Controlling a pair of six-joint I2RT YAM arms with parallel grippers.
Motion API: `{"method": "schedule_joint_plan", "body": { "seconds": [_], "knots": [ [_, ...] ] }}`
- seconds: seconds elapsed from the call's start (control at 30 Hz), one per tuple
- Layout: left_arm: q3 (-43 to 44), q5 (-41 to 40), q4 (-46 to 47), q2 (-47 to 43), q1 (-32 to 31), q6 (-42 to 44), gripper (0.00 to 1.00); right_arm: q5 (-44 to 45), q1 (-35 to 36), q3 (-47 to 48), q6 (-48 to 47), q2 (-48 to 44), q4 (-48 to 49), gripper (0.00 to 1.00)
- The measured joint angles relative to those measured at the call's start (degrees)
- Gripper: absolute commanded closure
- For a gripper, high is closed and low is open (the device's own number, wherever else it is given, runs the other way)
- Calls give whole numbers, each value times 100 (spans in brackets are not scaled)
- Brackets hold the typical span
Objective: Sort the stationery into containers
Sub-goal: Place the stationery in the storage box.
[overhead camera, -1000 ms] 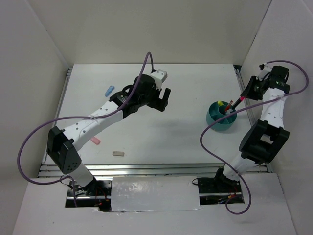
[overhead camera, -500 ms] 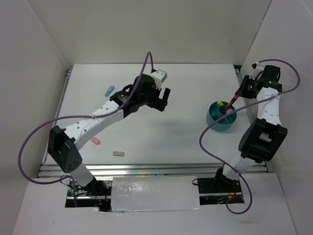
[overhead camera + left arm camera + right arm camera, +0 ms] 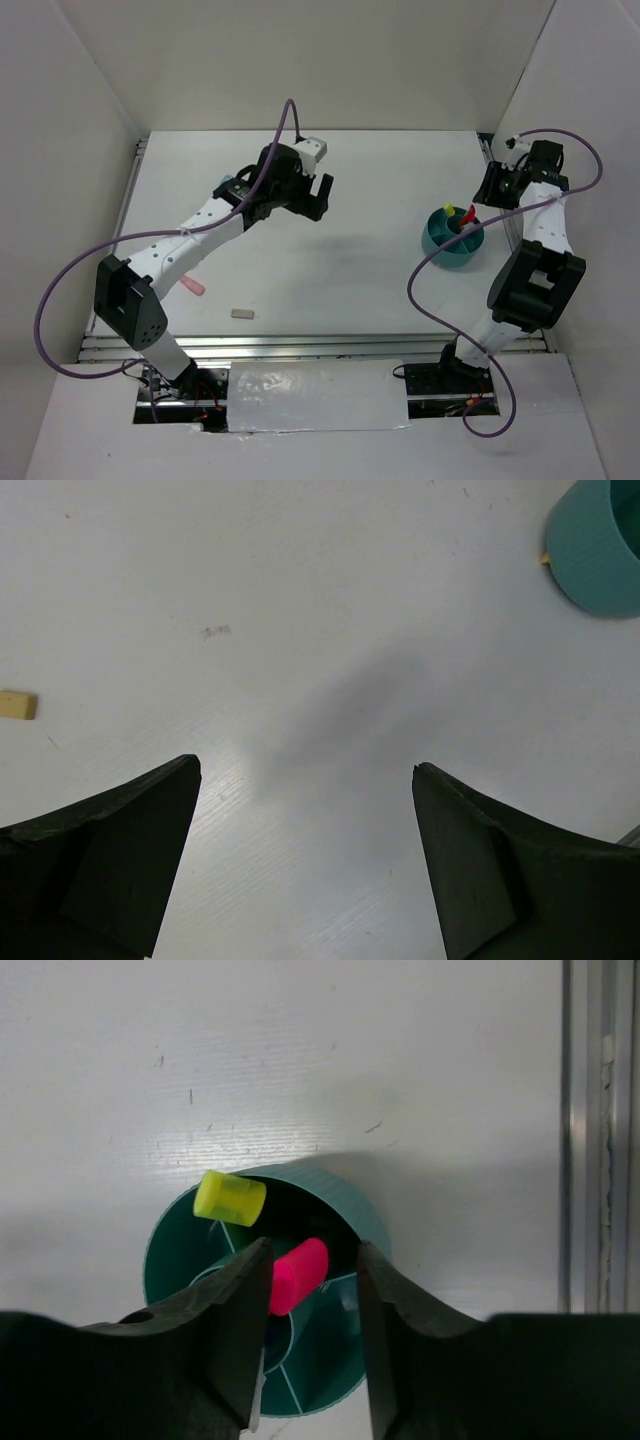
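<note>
I should move my left gripper back, left in the top view and down onto the pink see-through plastic case (image 3: 192,286), loose on the table below.
The teal cup (image 3: 438,246) stands at the right of the table. A yellow-capped highlighter (image 3: 449,211) and a pink-capped highlighter (image 3: 470,217) stand in it. My right gripper (image 3: 487,192) hovers open just above and behind the cup. In the right wrist view the cup (image 3: 345,1203) holds the yellow cap (image 3: 230,1197) and the pink cap (image 3: 297,1275), which shows between my right gripper's (image 3: 312,1248) parted jaws, free of the right one. My left gripper (image 3: 318,196) is open and empty above the table's middle; it (image 3: 305,765) frames bare table. A pink see-through plastic case and a tan eraser (image 3: 241,313) lie at the front left.
White walls close the table in on three sides. A metal rail (image 3: 600,1130) runs along the right edge next to the cup. In the left wrist view the tan eraser (image 3: 17,705) lies at the far left and the cup (image 3: 600,550) at the top right.
My right gripper has let go of the pink-capped highlighter, which now stands in the cup, and has drawn back. My left arm has swung left and back.
</note>
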Motion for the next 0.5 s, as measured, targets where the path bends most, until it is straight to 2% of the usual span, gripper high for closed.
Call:
{"method": "schedule_joint_plan", "body": {
  "seconds": [0.3,0.5],
  "knots": [
    [-1029,612,-111,-964,756,496,4,-109,81,-72,-22,-181,-205,51],
    [-1915,824,-275,-2079,2111,1054,5,-297,350,389,-66,-901,-426,50]
  ]
}}
